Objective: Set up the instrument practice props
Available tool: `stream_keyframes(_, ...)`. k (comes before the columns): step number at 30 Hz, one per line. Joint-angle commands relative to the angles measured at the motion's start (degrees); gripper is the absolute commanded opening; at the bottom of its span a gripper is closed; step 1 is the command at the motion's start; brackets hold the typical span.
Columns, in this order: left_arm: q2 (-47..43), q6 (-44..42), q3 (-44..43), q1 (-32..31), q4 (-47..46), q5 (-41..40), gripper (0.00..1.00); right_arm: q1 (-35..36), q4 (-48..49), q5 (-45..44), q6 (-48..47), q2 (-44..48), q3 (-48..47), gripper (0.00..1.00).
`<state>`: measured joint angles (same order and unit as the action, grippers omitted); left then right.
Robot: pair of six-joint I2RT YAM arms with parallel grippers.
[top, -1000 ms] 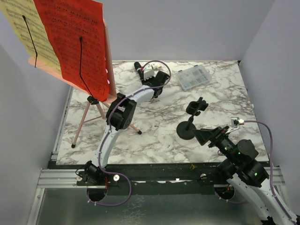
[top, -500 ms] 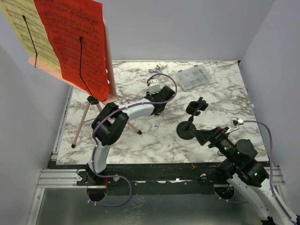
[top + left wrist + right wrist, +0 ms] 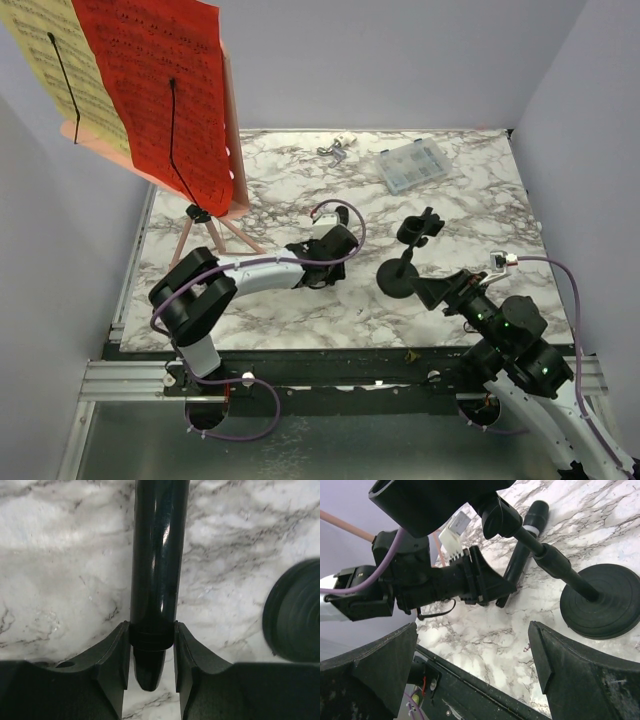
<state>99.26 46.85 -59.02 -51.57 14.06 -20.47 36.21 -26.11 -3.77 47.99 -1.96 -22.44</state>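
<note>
The microphone lies along bare marble. I will keep my left gripper low, move it gently a little away from the round base, and open it off the tail end.
The pink music stand (image 3: 205,215) stands at the far left on thin tripod legs and carries a red page (image 3: 165,90) and a yellow page (image 3: 55,65). My left gripper (image 3: 340,250) is shut on the tail end of the black microphone (image 3: 156,555), low over the marble. The microphone also shows in the right wrist view (image 3: 520,560), reaching behind the stand's pole. The short microphone stand (image 3: 397,277) with its round base (image 3: 602,600) and empty clip (image 3: 418,228) stands just right of it. My right gripper (image 3: 472,650) is open and empty, near the base.
A clear plastic compartment box (image 3: 413,165) lies at the back right. Small white and metal bits (image 3: 335,148) lie at the back middle. Grey walls close in the table (image 3: 480,220) on three sides. The left arm (image 3: 250,272) stretches low across the near left.
My left arm has drawn back from the rear of the table to the near middle, carrying the microphone next to its stand. The right arm has not moved.
</note>
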Motion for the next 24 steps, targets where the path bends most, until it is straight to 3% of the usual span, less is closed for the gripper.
stream_keyframes(1, -5.53, -1.41, 7.23, -0.23, -2.67, 7.68, 0.0, 0.14, -0.44, -0.38, 0.0, -0.42, -0.38, 1.0)
stream_keyframes(5, -9.55, -0.9, 10.77, -0.25, -4.16, 9.4, 0.03, 0.1, -0.36, -0.53, -0.24, -0.85, -0.68, 1.0)
stream_keyframes(8, -10.32, -1.32, 11.04, -0.22, -4.46, 9.53, 0.18, 0.17, 0.0, -0.51, -0.69, -1.27, -0.7, 1.0)
stream_keyframes(13, -7.82, -4.57, 7.88, -0.12, -4.29, 11.3, 0.61, 0.16, -0.28, 0.14, -0.64, -1.53, -0.8, 1.0)
stream_keyframes(17, -3.7, -8.22, 2.47, 1.29, -2.66, 11.25, 0.81, 0.17, -0.82, -0.03, -0.13, -0.8, -1.12, 1.0)
stream_keyframes(20, 0.1, -10.97, -1.5, 3.93, -1.8, 10.36, 0.88, 0.18, -0.76, -0.07, -0.04, 0.41, -0.87, 1.0)
stream_keyframes(24, 7.69, -15.02, -8.98, 6.85, -1.0, 13.39, 0.88, 0.15, -0.93, -0.56, -0.06, 0.93, -1.08, 1.0)
